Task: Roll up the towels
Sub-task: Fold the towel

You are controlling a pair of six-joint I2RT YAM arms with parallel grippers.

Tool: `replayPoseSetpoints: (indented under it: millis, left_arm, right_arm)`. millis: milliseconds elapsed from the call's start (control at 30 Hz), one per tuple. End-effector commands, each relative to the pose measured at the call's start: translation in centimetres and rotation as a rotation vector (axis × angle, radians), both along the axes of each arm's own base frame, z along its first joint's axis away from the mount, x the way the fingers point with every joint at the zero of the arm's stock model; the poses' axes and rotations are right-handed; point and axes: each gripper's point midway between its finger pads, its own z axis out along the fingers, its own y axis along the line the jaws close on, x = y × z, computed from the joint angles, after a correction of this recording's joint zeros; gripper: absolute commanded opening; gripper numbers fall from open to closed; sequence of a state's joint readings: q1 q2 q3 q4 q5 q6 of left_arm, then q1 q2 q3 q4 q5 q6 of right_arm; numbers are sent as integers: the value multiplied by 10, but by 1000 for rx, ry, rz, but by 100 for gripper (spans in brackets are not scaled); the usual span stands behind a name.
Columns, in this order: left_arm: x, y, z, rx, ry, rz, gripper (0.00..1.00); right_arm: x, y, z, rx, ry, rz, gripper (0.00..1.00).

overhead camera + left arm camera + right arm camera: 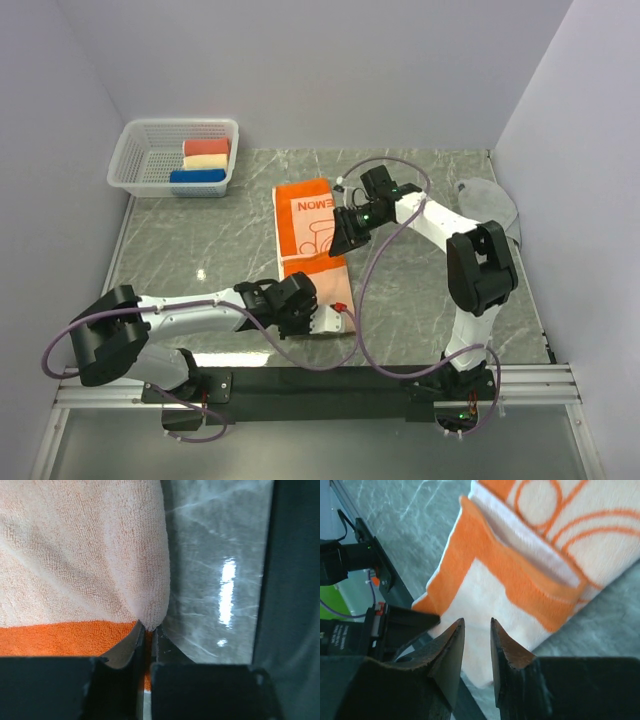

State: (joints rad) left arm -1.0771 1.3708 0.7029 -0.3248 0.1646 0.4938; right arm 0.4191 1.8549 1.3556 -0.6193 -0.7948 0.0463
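Note:
I will next move the near corner of the orange towel outward with my left gripper, over the folded-over part and toward the lettered end. Then I will open the gripper.
The long orange towel lies lengthwise in the middle of the table, its lettered end at the far side. My left gripper sits at its near end. In the left wrist view the jaws are shut on a corner of the orange towel, with orange cloth pinched between them. My right gripper hovers at the towel's right edge. Its jaws stand open with nothing between them, above a folded-over part of the towel. The grey towel lies at the far right, partly behind the right arm.
A white basket at the back left holds a red, a cream and a blue roll. Walls close in on the left, the back and the right. The table's dark front rail runs below the towel's near end.

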Motion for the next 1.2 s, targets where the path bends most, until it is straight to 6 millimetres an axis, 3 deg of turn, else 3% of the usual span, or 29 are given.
replayPoseSetpoints:
  millis: [0,233,333,367,433,600,767,800,933,1033,1167]
  left_arm:
    - [-14,-16,33,-92,98,-43,2]
    - [-14,-25,58,-155,193,-18,5]
    - [-15,-22,68,-178,273,-25,3]
    - [-5,-21,74,-193,296,0,1]
    - [0,-15,78,-197,359,27,1]
    - [51,-4,95,-271,417,131,1]
    - [83,0,99,-294,421,171,2]
    - [89,1,98,-296,421,179,3]
    - [115,5,88,-304,457,230,4]
    - [136,15,81,-322,492,285,6]
    - [155,21,67,-311,503,322,8]
  right_arm:
    - [2,8,-13,-40,-7,33,34]
    - [-23,6,-80,-157,54,94,32]
    - [-28,2,-88,-173,66,103,31]
    - [-30,2,-87,-172,73,107,30]
    - [-33,2,-80,-158,64,113,30]
    - [-29,3,-50,-134,16,141,31]
    - [2,0,-3,-127,-94,108,47]
    - [16,-3,13,-118,-139,84,51]
    - [42,-19,43,-111,-198,29,55]
    - [48,-29,57,-74,-180,-1,55]
    - [40,-34,64,-38,-164,-3,56]
